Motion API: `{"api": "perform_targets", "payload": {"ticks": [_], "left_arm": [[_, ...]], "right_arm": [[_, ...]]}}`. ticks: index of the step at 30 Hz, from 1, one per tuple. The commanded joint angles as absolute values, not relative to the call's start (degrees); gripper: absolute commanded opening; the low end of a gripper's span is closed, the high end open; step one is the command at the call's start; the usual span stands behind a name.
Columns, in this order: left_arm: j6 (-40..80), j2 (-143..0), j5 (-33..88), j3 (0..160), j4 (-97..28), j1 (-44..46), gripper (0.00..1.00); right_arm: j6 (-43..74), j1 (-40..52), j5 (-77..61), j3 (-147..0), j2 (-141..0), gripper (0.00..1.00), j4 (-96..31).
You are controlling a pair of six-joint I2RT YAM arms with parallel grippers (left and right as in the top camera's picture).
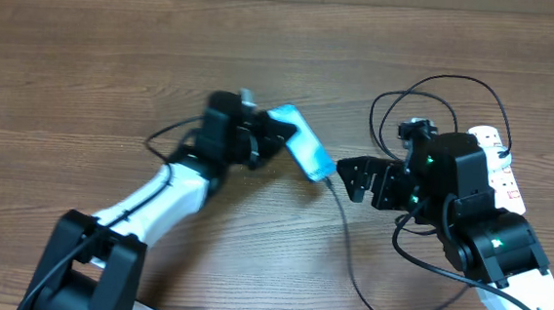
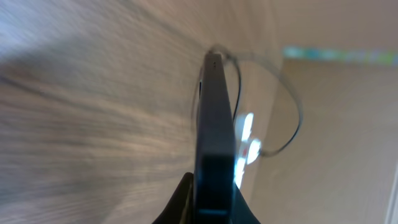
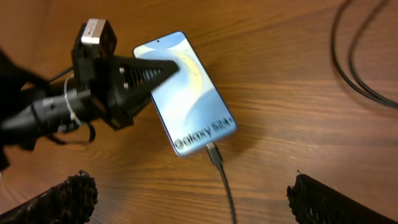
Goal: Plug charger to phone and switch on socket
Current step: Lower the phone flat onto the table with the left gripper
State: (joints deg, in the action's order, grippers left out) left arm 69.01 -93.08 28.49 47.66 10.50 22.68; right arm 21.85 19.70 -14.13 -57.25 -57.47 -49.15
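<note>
Next, my left gripper moves to the left in the overhead view and down to release the phone (image 1: 302, 144), as bare wood lies below it on that side.
The phone (image 1: 302, 144) with its blue-and-white "Galaxy S24+" screen (image 3: 186, 93) is held off the table at its far end by my left gripper (image 1: 273, 135), which is shut on it; in the left wrist view I see its dark edge (image 2: 216, 124) between the fingers. The charger's black plug (image 3: 214, 154) sits in the phone's bottom port, and its cable (image 1: 345, 233) trails toward the front edge and loops at the back (image 1: 428, 92). My right gripper (image 1: 354, 178) is open and empty, just right of the plug. The white socket (image 1: 499, 161) lies at the right, partly hidden by the right arm.
The wooden table (image 1: 88, 64) stretches wide to the left and back. The black cable loops (image 3: 354, 56) lie on the wood to the right of the phone. The socket shows blurred in the left wrist view (image 2: 247, 140).
</note>
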Motion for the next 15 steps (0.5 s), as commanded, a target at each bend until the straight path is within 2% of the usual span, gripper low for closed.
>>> {"api": "perform_targets", "payload": {"ticks": [1, 2, 4, 6, 11, 15], "left_arm": [[55.18, -92.92, 22.81, 53.34, -0.75, 26.96, 0.04], [51.99, -92.97, 22.98, 54.59, -5.15, 26.68, 0.04], [37.85, -93.06, 22.96, 59.09, -22.28, 23.49, 0.04], [29.39, -93.06, 24.12, 60.55, -28.51, 19.79, 0.04], [9.19, -93.45, 42.96, 60.69, -30.24, 8.27, 0.04], [0.38, -96.75, 49.67, 60.69, -32.95, 4.84, 0.06]], "right_arm": [[22.33, 18.61, -13.52, -58.67, -57.32, 1.00, -51.94], [22.33, 18.61, -13.52, -58.67, -57.32, 1.00, -52.47], [22.33, 18.61, -13.54, -58.65, -57.32, 1.00, -53.36], [22.33, 18.61, -13.54, -58.63, -57.32, 1.00, -53.25], [22.35, 18.63, -13.54, -58.59, -57.34, 1.00, -53.28], [22.35, 18.63, -13.56, -58.57, -57.71, 1.00, -53.25]]}}
